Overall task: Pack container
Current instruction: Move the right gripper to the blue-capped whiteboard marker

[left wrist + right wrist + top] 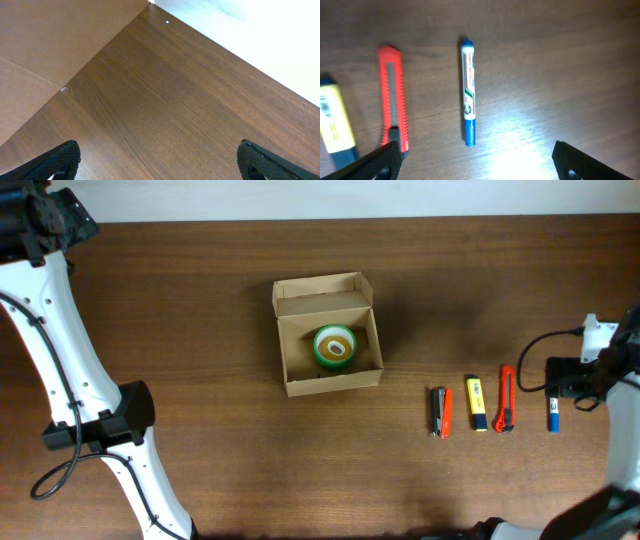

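My right gripper is to lower to the blue marker's white body [553, 401] [469, 83], with one finger on each side of it, because empty table lies between the blue marker and the red box cutter.
The container [285, 350] is a small light-brown cardboard box at the table's middle. It is open, with its lid flap standing at the far side. A green tape roll [335, 346] lies inside it. A blue marker [552, 416] lies at the far right and also shows in the right wrist view [468, 90]. My right gripper [475, 162] is open and empty above the marker's far end; in the overhead view it [566, 380] sits just beyond the marker's visible part. My left gripper [157, 162] is open and empty over bare table at the far left.
Left of the marker lie a red box cutter [507, 398] [394, 95], a yellow highlighter [477, 402] [335, 125] and a black-and-orange tool [440, 412]. A tan board [45, 55] borders the table in the left wrist view.
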Controlling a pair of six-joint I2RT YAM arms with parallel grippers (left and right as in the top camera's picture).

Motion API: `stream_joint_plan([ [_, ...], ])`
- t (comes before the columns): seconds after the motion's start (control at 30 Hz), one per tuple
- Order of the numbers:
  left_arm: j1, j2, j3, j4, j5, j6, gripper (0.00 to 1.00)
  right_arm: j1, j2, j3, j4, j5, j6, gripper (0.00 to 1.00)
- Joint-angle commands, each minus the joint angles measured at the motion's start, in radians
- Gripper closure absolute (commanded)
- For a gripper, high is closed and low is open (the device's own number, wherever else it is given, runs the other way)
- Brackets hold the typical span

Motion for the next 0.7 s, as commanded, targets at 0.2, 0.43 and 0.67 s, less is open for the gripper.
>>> stream_joint_plan([
  [0.2,0.005,-0.023,0.011,-0.002,-0.014,0.016,0.00,-0.085,0.182,-0.006,-0.011,-0.162,0.048,0.08],
  [0.43,0.005,-0.023,0.011,-0.002,-0.014,0.016,0.00,-0.084,0.292,-0.006,-0.010,-0.172,0.140,0.14],
  [0.67,0.005,-0.023,0.011,-0.002,-0.014,0.016,0.00,-0.084,0.348,0.048,0.009,-0.095,0.156,0.15],
])
